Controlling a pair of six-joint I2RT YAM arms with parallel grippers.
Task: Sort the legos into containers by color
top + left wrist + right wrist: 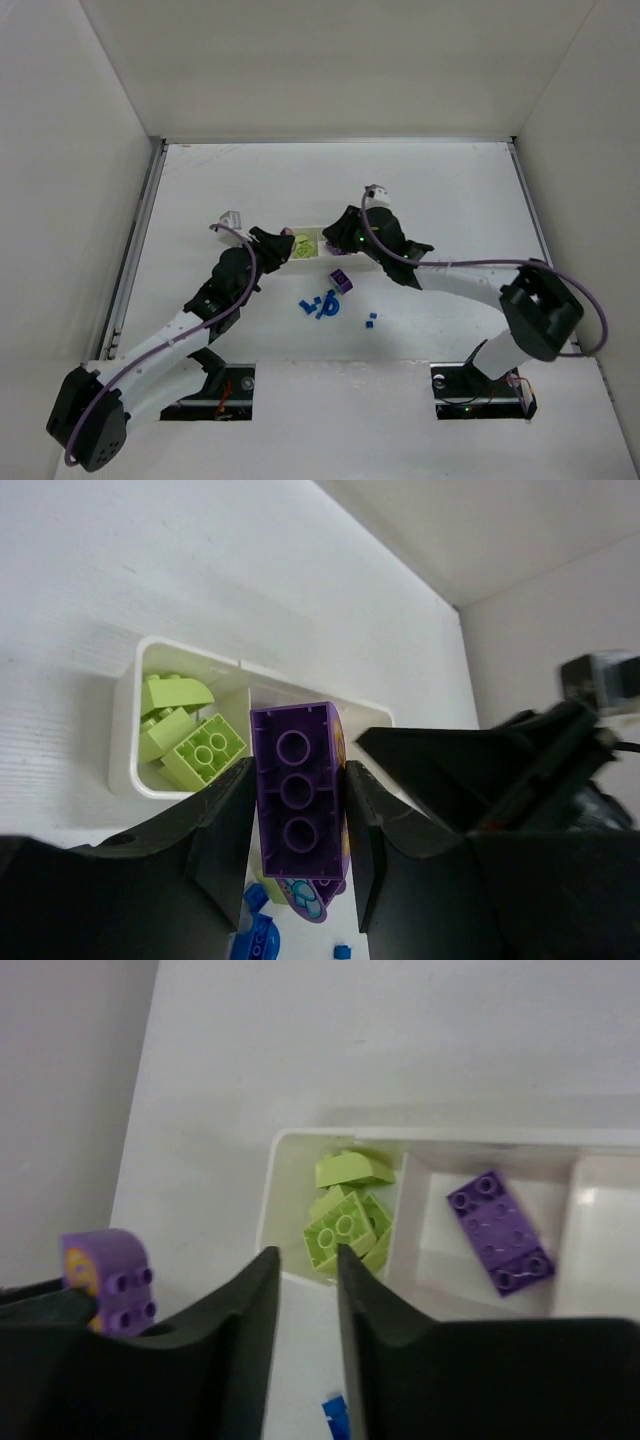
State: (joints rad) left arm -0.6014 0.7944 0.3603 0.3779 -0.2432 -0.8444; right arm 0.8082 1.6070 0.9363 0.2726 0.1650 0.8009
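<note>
Next, my left gripper first moves across past the yellow-green bricks to reach the tray's middle section. Then it lowers its purple brick over that section (331, 248).
My left gripper (283, 245) (298, 775) is shut on a purple brick (298, 790), held above the near edge of the white three-part tray (125, 720) (318, 253). Its left compartment holds several yellow-green bricks (185, 735) (345, 1215). The middle compartment holds a flat purple brick (498, 1232). My right gripper (335, 240) (308, 1255) hovers over the tray's near rim (270, 1190), jaws slightly apart with nothing between them. The held purple brick also shows at the left of the right wrist view (108, 1280).
A second purple brick with a printed face (341, 281) (310, 895) lies on the table just before the tray. Several blue bricks (322, 306) (258, 940) lie nearer the bases, two small blue pieces (371, 321) to their right. The two grippers are close together over the tray.
</note>
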